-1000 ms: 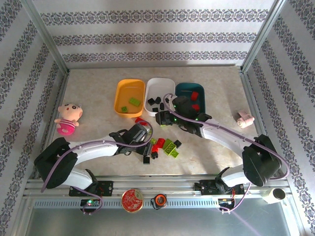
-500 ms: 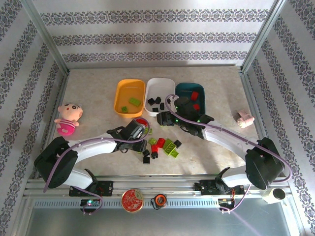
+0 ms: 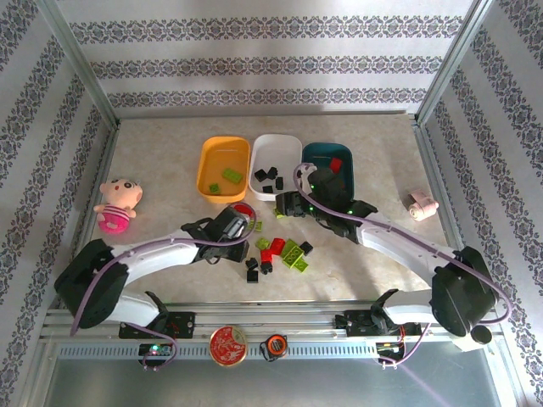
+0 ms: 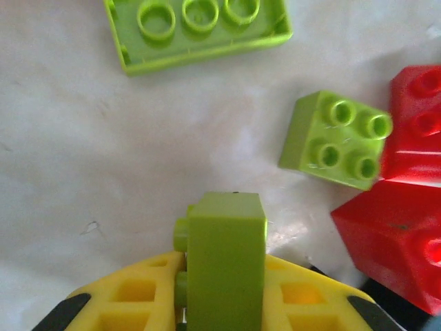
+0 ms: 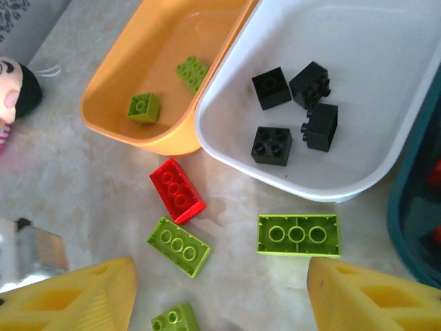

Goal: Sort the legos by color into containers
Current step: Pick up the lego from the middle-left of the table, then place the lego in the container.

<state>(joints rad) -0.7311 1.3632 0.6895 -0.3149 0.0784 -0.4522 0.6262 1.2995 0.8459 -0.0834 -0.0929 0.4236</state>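
I need to raise my left gripper, move it outward over the orange-yellow container (image 3: 224,168) and let go of the matching lime green lego, since that container holds lime legos.
My left gripper (image 4: 224,279) is shut on a lime green lego (image 4: 225,255), just above the table beside the loose pile (image 3: 282,253) of red, lime and black legos. Close by lie a lime 2x2 lego (image 4: 337,138) and red legos (image 4: 400,234). My right gripper (image 5: 220,303) hangs open over two upturned lime legos (image 5: 298,234) and a red lego (image 5: 177,189). Of the containers, the orange-yellow one (image 5: 124,117) holds two lime legos (image 5: 145,107). The white one (image 5: 227,145) holds several black legos (image 5: 286,114). The teal one (image 3: 322,153) holds red legos.
A pink plush doll (image 3: 114,203) lies at the left. A pale pink roll (image 3: 421,204) sits at the right. A round red tin (image 3: 228,345) rests on the front rail. Metal frame posts and patterned walls bound the table.
My left gripper has closed on the lime lego and drawn slightly left of the pile. The right arm has shifted a little to the right, its jaws unchanged.
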